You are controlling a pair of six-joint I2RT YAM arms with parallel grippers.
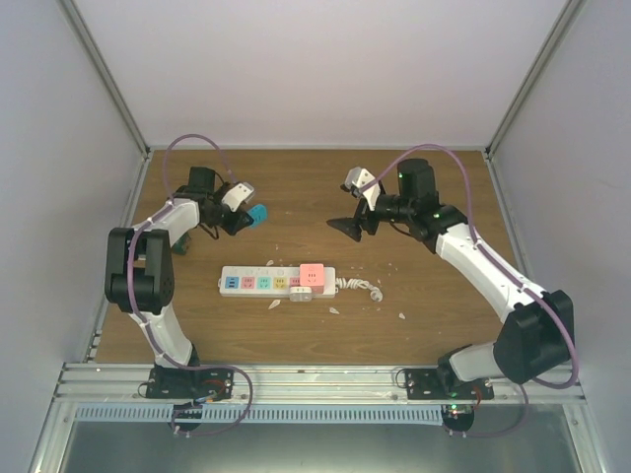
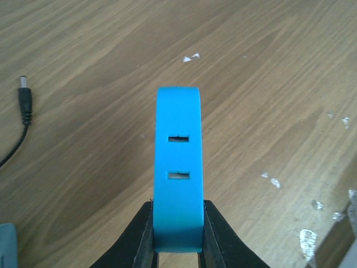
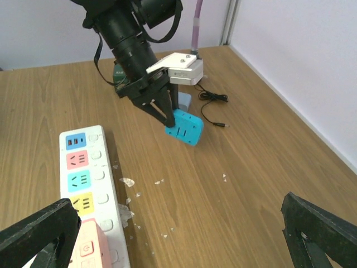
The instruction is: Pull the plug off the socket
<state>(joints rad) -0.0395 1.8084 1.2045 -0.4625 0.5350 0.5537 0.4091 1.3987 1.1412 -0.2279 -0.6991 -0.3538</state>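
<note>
The blue plug (image 1: pixel 256 214) is off the socket, so I need to move my left gripper down and to the left in the top view, onto the wood beside the pale block.
My left gripper (image 2: pixel 178 226) is shut on a blue block-shaped plug (image 2: pixel 178 167), its black fingers (image 2: pixel 139 231) pressing both sides. It holds the plug (image 1: pixel 256 214) just above the wood at the back left, apart from the socket (image 1: pixel 261 282). The socket is a long white strip with coloured faces and lies mid-table with its coiled cord (image 1: pixel 361 287) at the right end. The right wrist view shows the plug (image 3: pixel 185 127) tilted in the left gripper (image 3: pixel 169 117), beyond the socket (image 3: pixel 96 184). My right gripper (image 1: pixel 351 227) hangs open at the back right, nothing between its fingers (image 3: pixel 42 231).
A pink block (image 1: pixel 313 275) sits plugged into the socket's right end. A thin black cable with a barrel tip (image 2: pixel 24 100) lies on the wood beside the left gripper. White flakes (image 1: pixel 333 310) are scattered near the socket. Walls enclose the table on three sides.
</note>
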